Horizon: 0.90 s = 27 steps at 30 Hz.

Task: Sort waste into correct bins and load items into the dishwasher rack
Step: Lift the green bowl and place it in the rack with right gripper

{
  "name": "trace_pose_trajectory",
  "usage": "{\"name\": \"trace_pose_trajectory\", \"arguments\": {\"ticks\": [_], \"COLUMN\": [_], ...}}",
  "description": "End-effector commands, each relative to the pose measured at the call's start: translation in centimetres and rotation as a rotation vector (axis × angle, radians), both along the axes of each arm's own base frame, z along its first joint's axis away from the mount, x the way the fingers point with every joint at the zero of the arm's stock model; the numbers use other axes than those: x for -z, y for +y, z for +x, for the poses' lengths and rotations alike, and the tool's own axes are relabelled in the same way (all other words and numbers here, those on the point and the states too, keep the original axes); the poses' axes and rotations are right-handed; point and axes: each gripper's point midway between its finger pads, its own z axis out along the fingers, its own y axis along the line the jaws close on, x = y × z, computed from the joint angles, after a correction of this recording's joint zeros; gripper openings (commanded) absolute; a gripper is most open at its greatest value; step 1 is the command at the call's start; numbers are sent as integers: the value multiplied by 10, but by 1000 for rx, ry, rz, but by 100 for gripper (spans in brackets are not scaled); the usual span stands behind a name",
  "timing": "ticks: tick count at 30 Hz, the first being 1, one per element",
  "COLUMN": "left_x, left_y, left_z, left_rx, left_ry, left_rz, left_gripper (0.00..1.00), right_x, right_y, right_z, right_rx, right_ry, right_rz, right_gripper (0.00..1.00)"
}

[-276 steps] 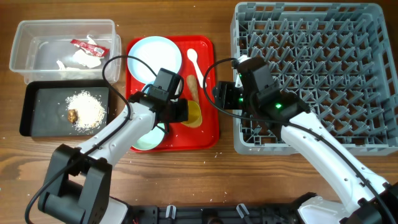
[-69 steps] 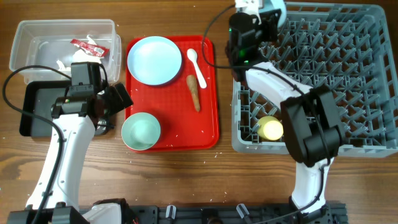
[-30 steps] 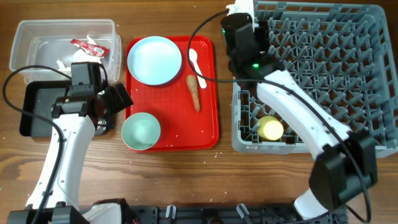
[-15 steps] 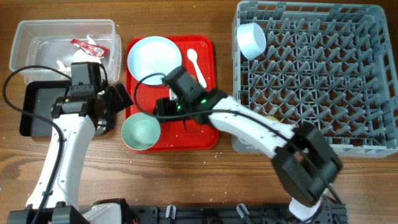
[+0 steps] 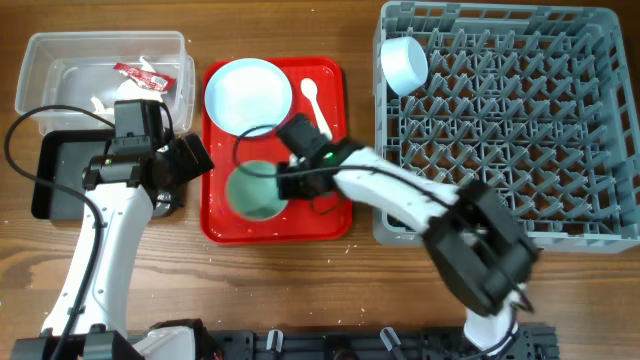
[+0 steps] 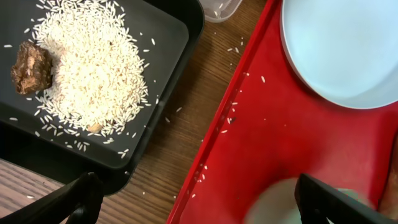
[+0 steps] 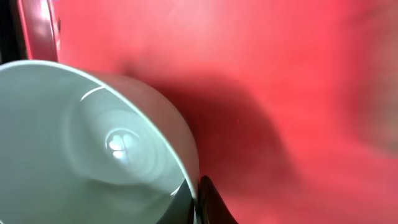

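Next, my right gripper moves outward across the red tray's edge onto the rack wires beside the pale blue bowl and releases the pale green bowl's rim, since those pegs stand empty.
My right gripper [image 5: 287, 184] is over the red tray and shut on the right rim of the pale green bowl [image 5: 253, 191]. In the right wrist view the rim of the bowl [image 7: 93, 143] is pinched between the two fingers of the gripper [image 7: 198, 204]. The pale blue plate [image 5: 243, 95] and white spoon [image 5: 313, 100] lie at the tray's far end. A pale blue bowl [image 5: 404, 63] sits in the grey rack [image 5: 520, 120]. My left gripper [image 6: 205, 202] stands open over the gap between the black tray [image 6: 168, 37] and the red tray, holding nothing. The brown stick is hidden under my right arm.
Rice [image 6: 87, 68] and a dark brown lump [image 6: 31, 67] lie in the black tray. The clear tub [image 5: 60, 50] at the back left holds the red-and-white wrapper [image 5: 140, 72] and crumpled paper [image 5: 130, 96]. The red tray [image 5: 215, 225] lies between the bins and the rack.
My right gripper has closed on the green bowl's rim, and the bowl has shifted right and away from the tray's front left corner. The left arm has moved up and to the left and opened its gripper.
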Motion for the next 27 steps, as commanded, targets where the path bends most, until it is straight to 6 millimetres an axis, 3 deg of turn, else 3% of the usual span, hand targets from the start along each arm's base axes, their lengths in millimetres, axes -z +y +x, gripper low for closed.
{"name": "trace_pose_trajectory", "arguments": {"ticks": [1,3,5,7,8,10,14,17,19,21,27], "left_x": [-3,-3,-3,-3,-3,-3,-3,-3,-3,-3,-3], "left_y": [2,2,2,2,2,2,2,2,2,2,1], "left_z": [3,3,3,3,3,3,3,3,3,3,3], "left_rx": [-5,-5,-5,-5,-5,-5,-5,-5,-5,-5,-4], "left_ry": [-9,-9,-9,-9,-9,-9,-9,-9,-9,-9,-9], "left_rz": [9,9,9,9,9,9,9,9,9,9,8], "left_gripper": [100,100,100,100,100,100,100,100,100,100,100], "right_x": [-113,-188,-249,-269,-270,-258,-199,-164,-141,-97,-90], "right_y": [-83,-179,-259,-290,-301,-304,-289,-282,-278,-263,-257], "right_z": [51,56,32,22,24,35,68,80,83,79,79], "right_rx": [219,485,739,777,732,604,189,-30,-93,-292,-292], "right_ry": [-353,-619,-815,-901,-917,-888,-732,-629,-583,-452,-452], "right_rz": [-107,-359,-583,-793,-963,-1179,-1607,-1753,-1730,-1527,-1469], "right_gripper": [4,4,4,4,4,4,4,4,4,4,5]}}
